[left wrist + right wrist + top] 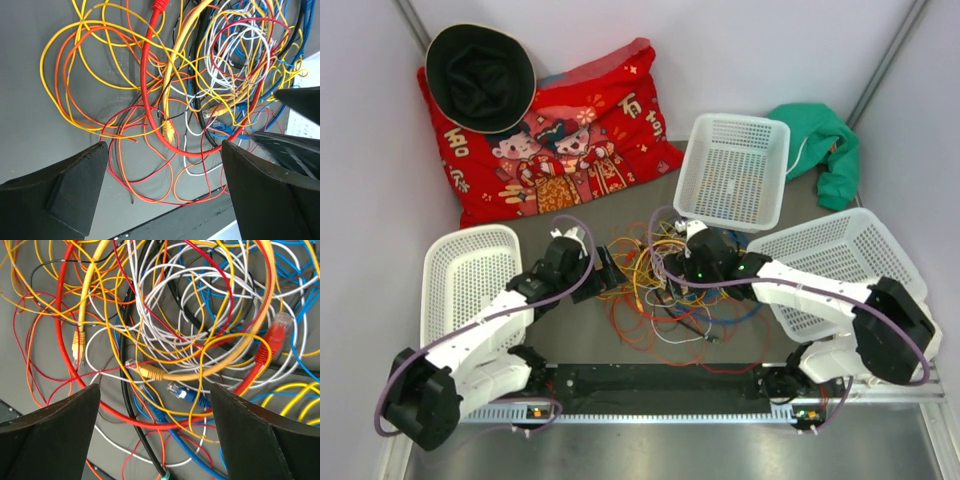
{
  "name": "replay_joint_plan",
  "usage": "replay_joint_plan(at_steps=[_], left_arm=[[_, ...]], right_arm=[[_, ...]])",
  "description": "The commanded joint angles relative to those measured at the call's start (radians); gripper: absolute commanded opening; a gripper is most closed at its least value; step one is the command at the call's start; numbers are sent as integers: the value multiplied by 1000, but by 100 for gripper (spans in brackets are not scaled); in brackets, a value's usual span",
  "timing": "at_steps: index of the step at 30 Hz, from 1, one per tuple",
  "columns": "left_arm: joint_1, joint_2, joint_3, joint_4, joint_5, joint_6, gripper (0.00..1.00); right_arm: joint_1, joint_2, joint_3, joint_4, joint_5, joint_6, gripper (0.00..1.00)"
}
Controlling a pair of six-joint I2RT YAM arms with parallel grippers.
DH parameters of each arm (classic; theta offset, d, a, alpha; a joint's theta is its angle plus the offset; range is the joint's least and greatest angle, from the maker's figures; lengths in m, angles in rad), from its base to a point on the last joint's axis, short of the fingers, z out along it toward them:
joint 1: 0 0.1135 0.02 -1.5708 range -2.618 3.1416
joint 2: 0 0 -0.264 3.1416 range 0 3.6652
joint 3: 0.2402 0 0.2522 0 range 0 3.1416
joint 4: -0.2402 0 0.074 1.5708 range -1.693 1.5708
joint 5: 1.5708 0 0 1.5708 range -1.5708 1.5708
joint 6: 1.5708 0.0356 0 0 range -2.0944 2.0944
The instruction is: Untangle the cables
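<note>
The yellow cable lies over the black cable beside a yellow plug, so my right gripper lowers onto the yellow cable next, shifting to the left in the top view.
A tangle of thin cables (660, 290) in yellow, orange, red, white, blue and black lies on the grey table between my two arms. My left gripper (612, 270) is open and empty at the tangle's left edge; its wrist view shows red and orange loops (150, 165) and a yellow plug (169, 132) between the wide-apart fingers. My right gripper (672, 268) is open and empty above the tangle's middle; its wrist view shows a yellow plug (150, 372), blue plugs (182, 392), a red plug (272, 337) and a black cable (132, 430) below it.
White mesh baskets stand at the left (465, 275), back middle (735, 170) and right (840, 265). A red printed cushion (555, 135) with a black hat (480, 75) lies at the back left. A green cloth (825, 145) lies at the back right. A black rail (660, 375) runs along the near edge.
</note>
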State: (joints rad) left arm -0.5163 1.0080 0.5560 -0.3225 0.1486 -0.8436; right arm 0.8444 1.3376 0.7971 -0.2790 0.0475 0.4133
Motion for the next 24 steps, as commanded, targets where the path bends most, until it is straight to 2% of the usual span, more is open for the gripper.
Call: replay_joint_plan(at_steps=[1,7,8,9,10,11,13,14,20,22,24], left_arm=[[-4,-43,36,-23,-17,-9,99],[-2,-97,16,-58,-32,-17,99],[-4,-106,15,-61,-34,-18,99],[-4,-109,13,-69,-37,-18,99],[-4,-111,13,-72,-40,-18,99],[-4,-115,15,-76,-40,-18,99],[-4,-120,25,-93,-50,-14,99],[-4,-126,31,-96,-53,-11,99],[-4,-189,102,-98,-139,67,99],[-4,-215,145,-75,-222,87,99],[-4,-235,166,-27,-215,126,99]], right_arm=[[56,58,37,113,-12,-10,89],[137,219,86,116,-18,-19,84],[146,242,97,112,-11,-16,78],[151,259,102,106,-3,-4,71],[154,267,102,106,9,1,60],[159,261,93,107,38,10,33],[160,227,83,97,74,25,8],[169,169,83,87,115,27,0],[294,-173,183,-90,279,-1,0],[360,-227,215,-138,317,-8,0],[399,-279,244,-207,331,7,0]])
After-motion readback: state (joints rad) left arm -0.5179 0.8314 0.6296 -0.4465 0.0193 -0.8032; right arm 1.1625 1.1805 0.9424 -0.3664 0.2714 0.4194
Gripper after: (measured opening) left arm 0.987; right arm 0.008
